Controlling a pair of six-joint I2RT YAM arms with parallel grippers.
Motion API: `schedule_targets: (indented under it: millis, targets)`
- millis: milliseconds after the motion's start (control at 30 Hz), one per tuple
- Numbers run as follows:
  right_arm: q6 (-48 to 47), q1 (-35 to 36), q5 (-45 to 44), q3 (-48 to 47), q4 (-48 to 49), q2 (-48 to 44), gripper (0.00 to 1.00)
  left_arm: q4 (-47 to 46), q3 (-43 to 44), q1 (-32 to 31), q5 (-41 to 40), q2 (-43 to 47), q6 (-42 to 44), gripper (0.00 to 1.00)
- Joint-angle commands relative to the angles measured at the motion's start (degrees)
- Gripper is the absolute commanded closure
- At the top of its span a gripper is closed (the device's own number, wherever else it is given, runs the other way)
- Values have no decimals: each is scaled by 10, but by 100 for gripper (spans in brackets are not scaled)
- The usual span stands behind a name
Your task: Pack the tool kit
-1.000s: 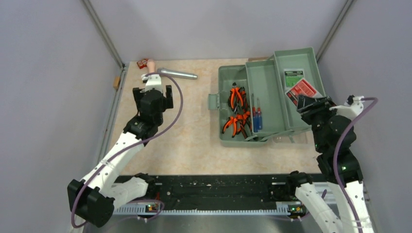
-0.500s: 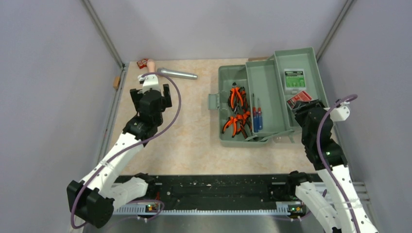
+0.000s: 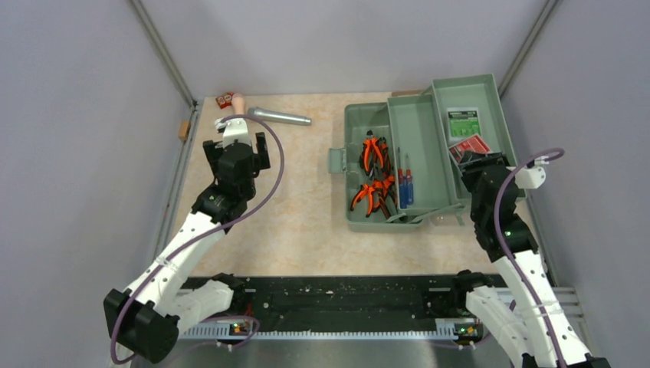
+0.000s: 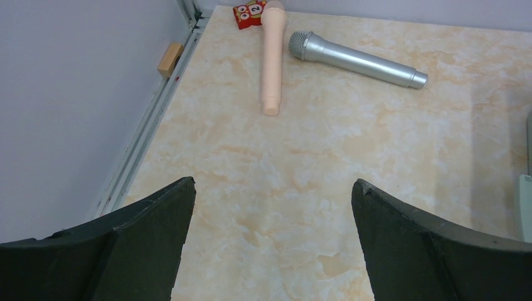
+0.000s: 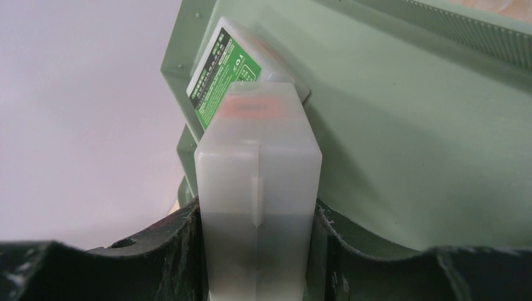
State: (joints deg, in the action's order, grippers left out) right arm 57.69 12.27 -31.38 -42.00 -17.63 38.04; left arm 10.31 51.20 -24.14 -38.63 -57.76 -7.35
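The robot's left gripper will next move toward the right in the top view and down onto the tool kit's side beside the latch, because the rim of that side stands clear.
The sage-green tool kit lies open at the right of the table. Several orange-and-black pliers rest in its left compartment and blue/red screwdrivers in its middle tray. A green box lies in the right-hand tray, and the red box is just in front of it. My right gripper is shut on that red box; in the right wrist view its pale end fills the space between the fingers, over the tray and up against the green box. My left gripper hangs open over bare table.
A silver microphone, a peach cylinder and a small red item lie at the far left corner. A wooden block sits by the left wall rail. The kit's translucent lid shows at its near edge.
My right arm has swung in and lowered, bringing the red box from a tilted pose over the right tray to a less tilted one, close in front of the green box. The left arm shifted slightly left.
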Motion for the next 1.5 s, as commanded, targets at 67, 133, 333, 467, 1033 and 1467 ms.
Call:
schedule_targets:
  millis: [67, 133, 333, 467, 1033, 1467]
  targets:
    - [-69, -1, 37, -39, -34, -11, 46, -27, -3, 2, 2, 14, 3, 1]
    - [-99, -1, 45, -47, -58, -14, 38, -27, -3, 2, 4, 13, 2, 1]
    - [-175, -1, 75, -96, -127, 2, 8, -26, -4, 2, 7, 10, 1, 1]
    - [-218, -1, 75, -133, -167, 5, 1, -26, -4, 2, 7, 10, 1, 2]
    - [-349, -1, 144, -271, -360, 37, 1, 12, 26, 2, 85, -2, -54, 2]
    - [-413, -12, 190, -373, -247, 198, 1, 93, 177, -90, 248, -218, -253, 11]
